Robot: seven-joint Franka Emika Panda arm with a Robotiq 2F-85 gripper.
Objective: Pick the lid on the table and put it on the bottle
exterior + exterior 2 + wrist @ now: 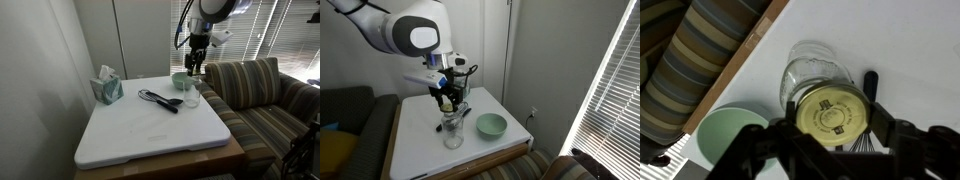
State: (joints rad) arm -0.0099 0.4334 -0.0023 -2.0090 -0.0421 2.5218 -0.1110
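I next need to lower my gripper a little onto the clear bottle's opening [454, 111] and open to release the lid there, since it hangs just above the upright bottle.
In the wrist view my gripper [832, 115] is shut on the round yellow-green lid [830, 110], one finger on each side of it. The lid hangs right over the clear bottle [810, 70], whose glass shoulder shows behind it. In both exterior views the gripper [196, 68] [447, 100] hovers just above the bottle [191, 95] [452, 132], which stands upright on the white table [150, 135] [420, 150]. I cannot tell whether the lid touches the bottle's mouth.
A pale green bowl [725, 140] [180, 79] [491, 125] sits next to the bottle. A black whisk [160, 99] lies on the table beside it. A teal tissue box [107, 88] stands at one corner. A striped sofa [260, 100] borders the table's edge.
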